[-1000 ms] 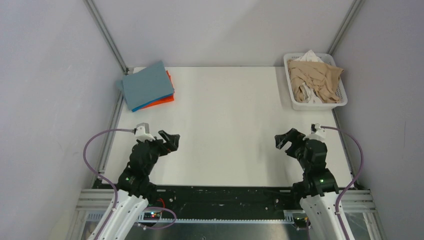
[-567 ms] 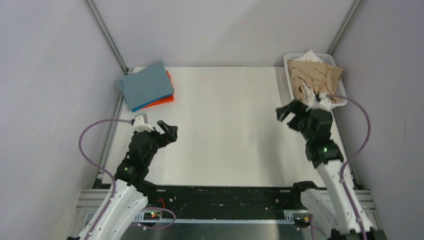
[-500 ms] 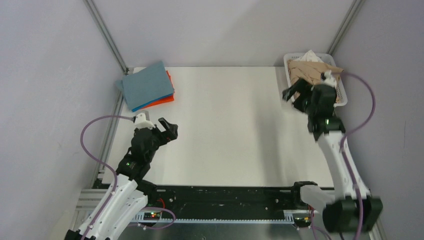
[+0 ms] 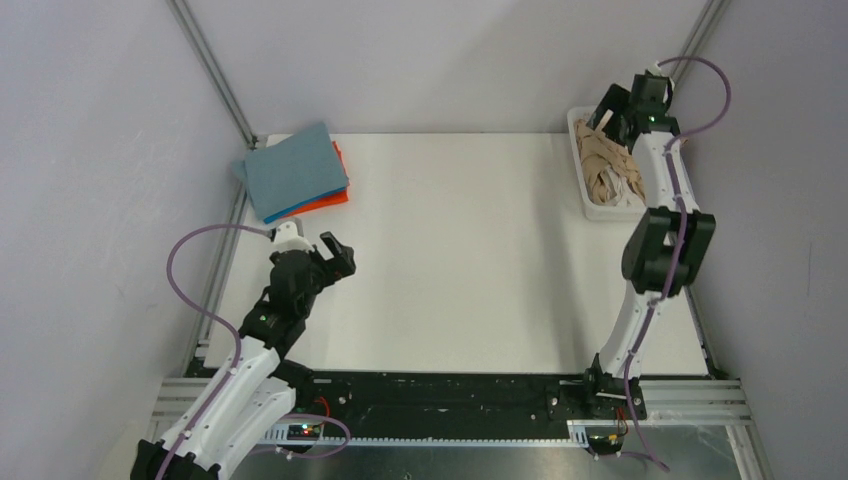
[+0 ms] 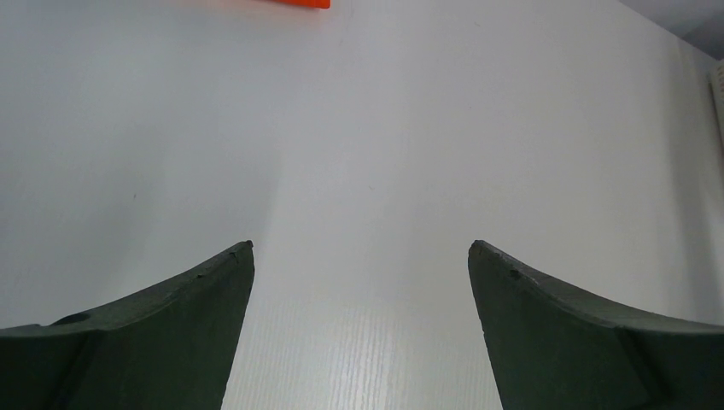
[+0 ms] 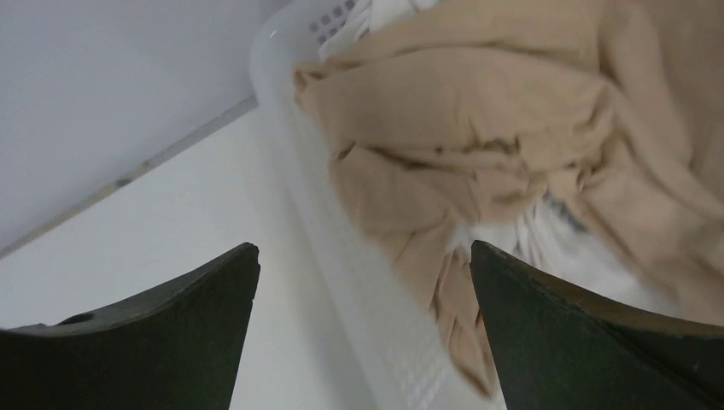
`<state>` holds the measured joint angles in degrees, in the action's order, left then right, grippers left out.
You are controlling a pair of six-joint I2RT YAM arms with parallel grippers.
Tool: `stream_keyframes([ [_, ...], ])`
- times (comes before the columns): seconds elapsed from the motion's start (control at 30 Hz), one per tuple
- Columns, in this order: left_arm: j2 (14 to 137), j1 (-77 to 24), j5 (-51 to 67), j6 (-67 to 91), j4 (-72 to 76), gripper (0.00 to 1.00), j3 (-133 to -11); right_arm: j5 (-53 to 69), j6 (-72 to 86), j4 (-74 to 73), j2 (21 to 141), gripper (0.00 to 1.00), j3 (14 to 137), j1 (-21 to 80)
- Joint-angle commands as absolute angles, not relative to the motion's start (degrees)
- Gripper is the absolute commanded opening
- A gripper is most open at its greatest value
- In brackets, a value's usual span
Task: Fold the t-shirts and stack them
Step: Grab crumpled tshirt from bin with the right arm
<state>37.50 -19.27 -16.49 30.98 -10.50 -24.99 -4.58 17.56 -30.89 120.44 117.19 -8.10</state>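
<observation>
The fold of the tan-beige t-shirt by the basket's long rim (image 4: 590, 141) bunches up in line with my right gripper's open fingers, so my right gripper will lower into the basket (image 4: 600, 212) onto that fold next.
A folded stack of t-shirts lies at the table's back left, a grey-blue one (image 4: 295, 170) on top of bright blue and orange (image 4: 338, 197) layers. A crumpled tan-beige t-shirt (image 4: 612, 165) fills the white basket (image 4: 600, 212) at the back right, with white cloth (image 6: 563, 248) under it. My right gripper (image 4: 608, 112) hangs open above the basket's far end. In the right wrist view its fingertips (image 6: 363, 248) straddle the basket rim (image 6: 341, 256), clear of the tan t-shirt (image 6: 478, 111). My left gripper (image 4: 338, 258) is open over bare table, nothing between its fingers (image 5: 361, 248).
The white table (image 4: 460, 250) stretches between the stack and the basket. Grey walls and metal frame posts close in the back and both sides. A corner of the orange shirt (image 5: 299, 2) shows at the top of the left wrist view.
The right arm has swung from the near right of the table out to the far right, ending over the basket. The left arm has barely shifted.
</observation>
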Motion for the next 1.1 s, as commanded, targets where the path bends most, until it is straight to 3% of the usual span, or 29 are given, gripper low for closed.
stream_keyframes([
  [0.0,37.3,-19.5,-19.5,29.3,-7.2,0.98,-25.4,-6.9,8.6,-34.0,129.9,0.95,128.9,-8.0],
  [0.27,38.5,-19.4,-21.2,29.1,-7.0,0.98,-25.4,-5.1,4.7,-28.3,136.0,0.89,131.0,-8.1],
  [0.4,39.3,-19.4,-21.6,29.1,-7.0,0.98,-25.5,-6.0,4.0,-27.9,137.4,0.78,130.8,-8.1],
  [0.47,39.6,-19.4,-21.5,29.1,-7.0,0.98,-25.6,-6.6,3.7,-27.6,137.7,0.64,130.6,-8.1],
  [0.53,39.9,-19.4,-21.2,29.2,-7.1,0.98,-25.7,-7.0,3.7,-27.2,137.6,0.36,130.6,-8.1],
  [0.6,40.2,-19.4,-21.2,29.3,-7.0,0.98,-25.8,-7.1,3.6,-26.8,137.0,0.22,130.7,-8.1],
  [0.67,40.3,-19.5,-21.2,29.4,-7.1,0.98,-25.8,-7.5,3.3,-26.5,136.0,0.14,130.8,-8.0],
  [0.87,39.9,-19.4,-20.6,29.7,-7.1,0.98,-25.8,-10.2,2.5,-24.8,130.8,0.03,130.9,-8.0],
  [1.07,38.4,-19.4,-20.2,29.9,-7.0,0.98,-25.6,-11.6,1.5,-21.8,122.7,0.01,130.9,-7.9],
])
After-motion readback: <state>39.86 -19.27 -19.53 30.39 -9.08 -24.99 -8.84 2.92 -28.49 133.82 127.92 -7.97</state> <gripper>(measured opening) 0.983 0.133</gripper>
